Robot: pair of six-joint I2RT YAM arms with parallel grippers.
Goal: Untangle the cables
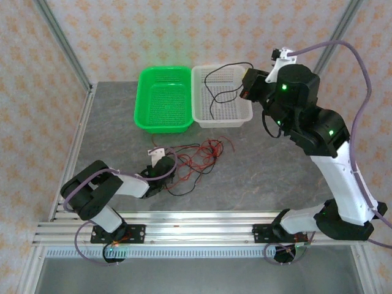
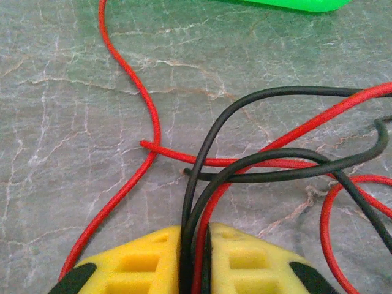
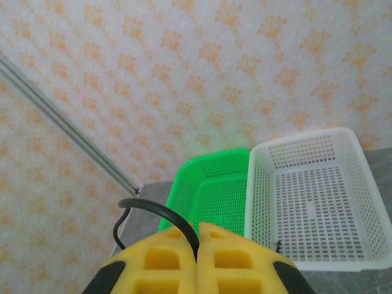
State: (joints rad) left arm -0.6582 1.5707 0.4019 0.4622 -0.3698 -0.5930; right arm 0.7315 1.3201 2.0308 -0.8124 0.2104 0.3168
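Observation:
The single black cable still hangs in the air from my right gripper, high above the white basket's rim, so I will move my right gripper outward and down into the basket next and release the cable there.
A loose tangle of red and black cables [image 1: 196, 160] lies on the grey table in front of the baskets. My left gripper [image 1: 160, 166] rests low at the tangle's left edge. In the left wrist view the left gripper [image 2: 196, 236] is shut on two black strands and one red strand, which run out between its yellow fingers. A red cable [image 2: 153, 122] and a black cable [image 2: 257, 98] cross just ahead. My right gripper [image 1: 248, 86] is raised high, still short of the white basket. The right gripper [image 3: 197, 229] is shut on a single black cable [image 3: 153, 207], which hangs as a loop [image 1: 214, 92] in the air, higher than that basket's rim.
A green basket [image 1: 142, 92] and a white basket [image 1: 245, 116] stand side by side at the back of the table. The green basket [image 3: 208, 184] and white basket [image 3: 306, 138] sit beyond the right wrist. Patterned walls close in the back and sides. The green basket's edge [image 2: 300, 5] lies just beyond the tangle.

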